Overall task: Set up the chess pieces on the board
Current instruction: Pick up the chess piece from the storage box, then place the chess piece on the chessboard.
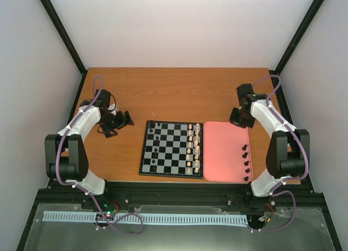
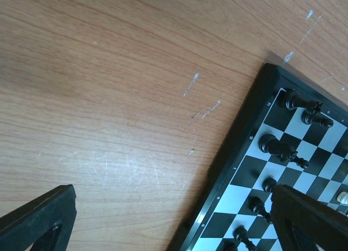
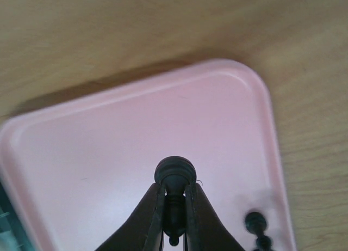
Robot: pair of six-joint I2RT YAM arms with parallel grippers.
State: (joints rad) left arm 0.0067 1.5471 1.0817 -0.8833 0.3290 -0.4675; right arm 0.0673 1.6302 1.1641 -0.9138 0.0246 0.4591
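Observation:
The right gripper moves to the left in the top view next, lowers and releases, since a dark edge square of the board near the far black pieces is empty.
My right gripper [image 3: 174, 195] is shut on a black chess piece [image 3: 175, 172], gripping its stem with the round base pointing away, above the far end of the pink tray [image 3: 109, 147]. From above, this gripper [image 1: 238, 119] hangs at the tray's far right corner, and the held piece is too small to make out there. The board [image 1: 142, 153] lies mid-table with black pieces [image 1: 154, 147] along its left columns. My left gripper [image 1: 116, 123] is open over bare wood left of the board, its fingers [image 2: 38, 221] wide apart. Black pieces [image 2: 274, 146] stand just inside the board's rim [image 2: 239, 147].
Cream-white pieces [image 1: 193, 146] fill the board's right columns. Several black pieces [image 1: 246, 163] stand in a line along the tray's right side, one of them [image 3: 255, 222] close to my right fingers. The wooden table [image 1: 179, 93] extends behind the board, between white walls.

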